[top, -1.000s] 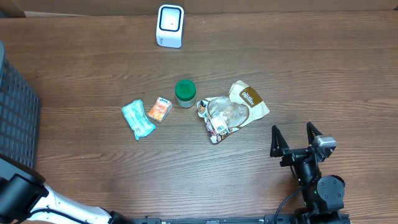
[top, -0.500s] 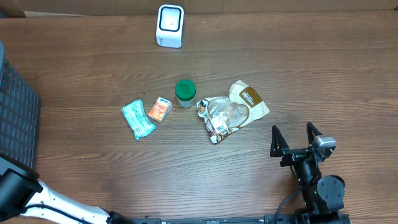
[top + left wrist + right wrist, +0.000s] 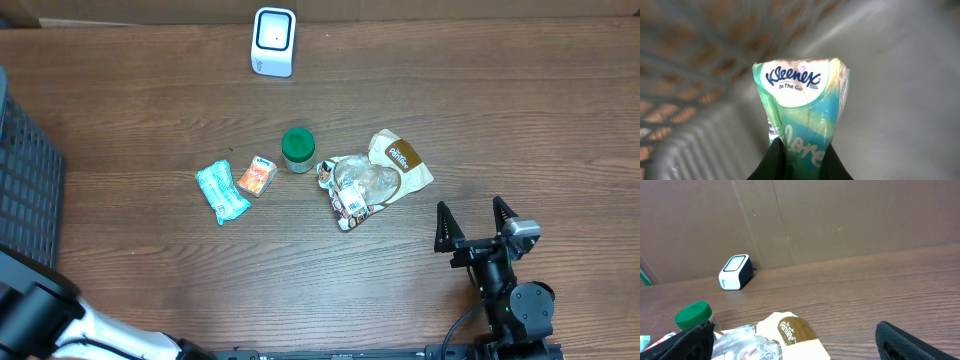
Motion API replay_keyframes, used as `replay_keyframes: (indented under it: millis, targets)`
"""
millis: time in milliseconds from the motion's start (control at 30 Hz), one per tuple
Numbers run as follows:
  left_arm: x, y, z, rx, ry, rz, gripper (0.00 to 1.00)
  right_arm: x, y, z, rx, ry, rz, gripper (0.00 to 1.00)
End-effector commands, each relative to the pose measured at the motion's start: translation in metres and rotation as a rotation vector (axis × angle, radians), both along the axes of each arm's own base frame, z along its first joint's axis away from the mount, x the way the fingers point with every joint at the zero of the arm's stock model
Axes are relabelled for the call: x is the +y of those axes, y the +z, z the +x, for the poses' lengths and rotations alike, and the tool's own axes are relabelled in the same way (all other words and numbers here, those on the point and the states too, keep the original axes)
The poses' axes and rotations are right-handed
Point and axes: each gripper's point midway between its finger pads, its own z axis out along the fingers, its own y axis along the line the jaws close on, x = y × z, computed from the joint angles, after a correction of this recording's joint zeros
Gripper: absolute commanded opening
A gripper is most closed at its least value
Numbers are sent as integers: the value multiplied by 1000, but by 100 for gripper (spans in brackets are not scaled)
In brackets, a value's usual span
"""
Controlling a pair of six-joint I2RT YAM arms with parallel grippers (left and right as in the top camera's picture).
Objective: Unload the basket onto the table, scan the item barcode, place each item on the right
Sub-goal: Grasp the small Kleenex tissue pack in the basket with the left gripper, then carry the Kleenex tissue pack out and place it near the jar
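Observation:
I will raise my left gripper past the basket's sides, then lower and release its pack on the bare wood tabletop between orange pack and brown bag (image 3: 288, 214).
In the left wrist view a green and blue Kleenex tissue pack (image 3: 805, 100) stands upright, and my left gripper (image 3: 802, 152) is shut on its lower end. Grey basket walls (image 3: 700, 145) lie blurred behind it. The white barcode scanner (image 3: 273, 41) stands at the table's far edge, also seen as the scanner (image 3: 736, 272) from the right wrist. My right gripper (image 3: 476, 222) rests open near the front right, with nothing between its fingers. The overhead view shows only part of the left arm (image 3: 40, 320) at the lower left, and its gripper is hidden.
A teal pack (image 3: 221, 191), an orange pack (image 3: 257, 176), a green-lidded jar (image 3: 297, 149) and a brown and clear bag (image 3: 375, 178) lie mid-table. A dark mesh basket (image 3: 25, 170) stands at the left edge. A cardboard wall (image 3: 840, 215) backs the table.
The visible part of the left arm at the lower left has shifted slightly. The right arm and the items on the table have not moved.

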Motion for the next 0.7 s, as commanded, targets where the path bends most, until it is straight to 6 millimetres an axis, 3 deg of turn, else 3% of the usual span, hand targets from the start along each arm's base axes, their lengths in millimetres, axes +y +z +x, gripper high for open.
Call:
replay_keyframes:
  millis: [0,200,300,367,467,500,633,667]
  targets:
    - [-28,96,30,-203,-62,113,4,0,-3,0,-1,-2,-4,100]
    - [-93,198,55,-361,-192,247,4,0,-3,0,-1,-2,-4,100]
    - [-134,233,61,-434,-249,268,4,0,-3,0,-1,-2,-4,100]
    - [-163,243,62,-469,-269,234,4,0,-3,0,-1,-2,-4,100]
    - [-228,231,68,-461,-355,84,4,0,-3,0,-1,-2,-4,100]
    - [-257,215,69,-411,-399,7,4,0,-3,0,-1,-2,-4,100]
    - [-323,170,70,-244,-535,-131,4,0,-3,0,-1,-2,-4,100]
    - [-348,151,69,-179,-595,-172,4,0,-3,0,-1,-2,-4,100]
